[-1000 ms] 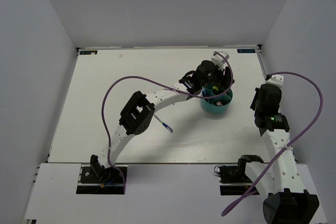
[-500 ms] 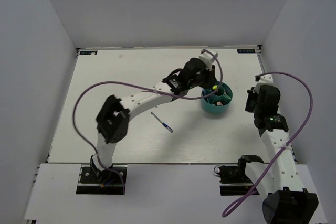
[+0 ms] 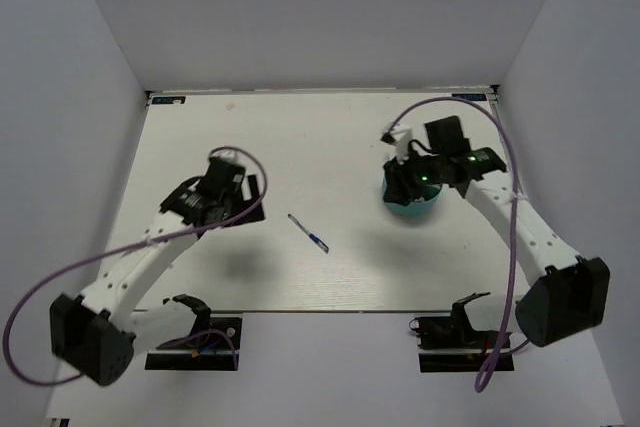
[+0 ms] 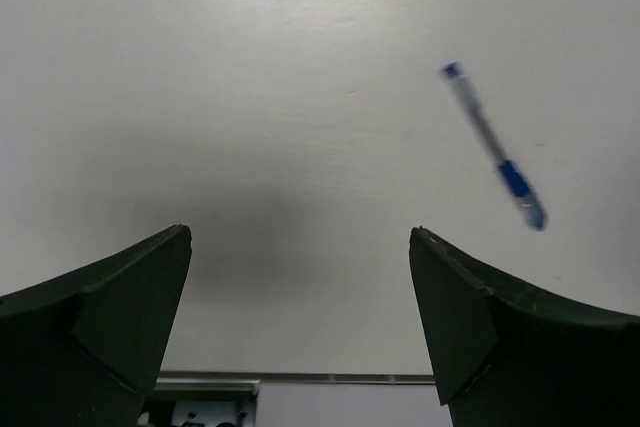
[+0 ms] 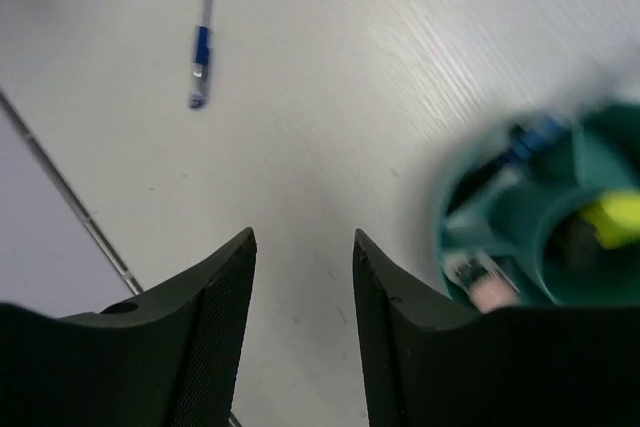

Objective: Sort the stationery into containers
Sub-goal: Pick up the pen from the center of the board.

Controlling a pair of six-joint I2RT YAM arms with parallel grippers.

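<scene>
I will next move my right gripper to its left in the top view and down onto the clear body of the only loose pen, because the pen lies below.
One thin blue pen (image 3: 308, 232) lies loose on the white table, between the two arms; it also shows as the blue pen (image 4: 495, 147) in the left wrist view and the blue pen (image 5: 203, 47) in the right wrist view. The round teal tub (image 3: 415, 209) stands at the right, half hidden under my right gripper (image 3: 405, 179). In the tub (image 5: 530, 212) I see a yellow cap (image 5: 615, 217), a pink piece (image 5: 490, 292) and a blurred blue pen (image 5: 535, 137). My right gripper (image 5: 304, 234) is open and holds nothing, just left of the tub. My left gripper (image 4: 300, 232) is wide open and holds nothing, over bare table left of the pen (image 3: 222, 187).
Purple cables loop from both arms, one (image 3: 250, 162) by the left wrist, one (image 3: 505, 147) over the right arm. The table's near edge (image 4: 300, 379) runs close below the left fingers, and the table edge (image 5: 70, 202) crosses the right wrist view. White walls enclose the table.
My left arm has pulled away from the tub to the table's left side and opened wide. My right arm has swung from the right edge to over the tub, and its jaws have opened.
</scene>
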